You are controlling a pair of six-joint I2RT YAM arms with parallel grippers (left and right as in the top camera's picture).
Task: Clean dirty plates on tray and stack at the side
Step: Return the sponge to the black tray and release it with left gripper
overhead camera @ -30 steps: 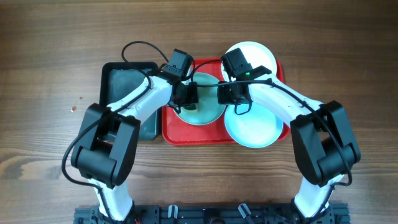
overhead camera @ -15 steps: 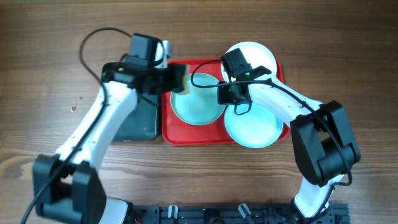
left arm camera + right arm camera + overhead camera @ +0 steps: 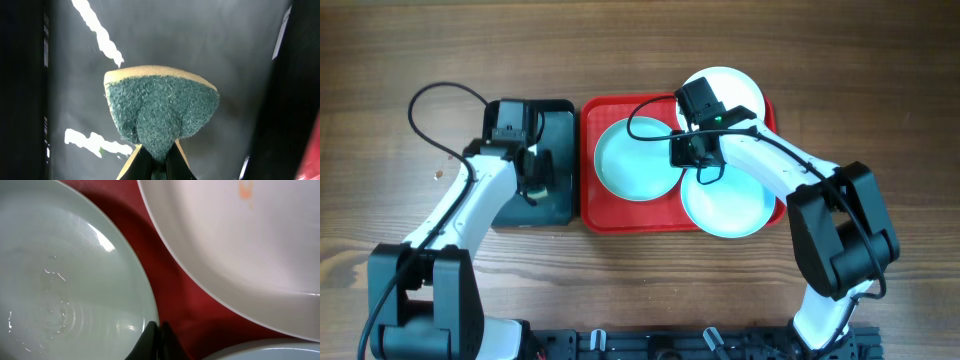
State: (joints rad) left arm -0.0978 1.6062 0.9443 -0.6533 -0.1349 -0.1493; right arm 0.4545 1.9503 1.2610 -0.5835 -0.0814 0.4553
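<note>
Next I need to lower the green sponge [image 3: 160, 112] in my left gripper onto the black basin's wet bottom and release it there, since that bottom lies open directly below it.
On the red tray [image 3: 620, 216] lie three plates: a pale aqua plate [image 3: 635, 158] at the left, a white plate [image 3: 738, 88] at the back right and a second aqua plate [image 3: 730, 205] at the front right. My right gripper [image 3: 682, 150] is shut on the right rim of the left aqua plate [image 3: 60, 280], one finger over the plate and one over the tray floor [image 3: 185, 295]. The white plate [image 3: 240, 240] bears a small orange stain. My left gripper [image 3: 158, 156] is shut on a green sponge [image 3: 160, 112] over the black basin [image 3: 200, 50].
The black basin [image 3: 560, 205] stands directly left of the tray, with wet glints on its floor. Bare wooden table [image 3: 400, 60] surrounds both. A black cable loops from the left arm [image 3: 470, 195] at the upper left.
My left arm has swung left with the sponge, from over the left aqua plate to over the black basin. The right arm and the plates have not moved.
</note>
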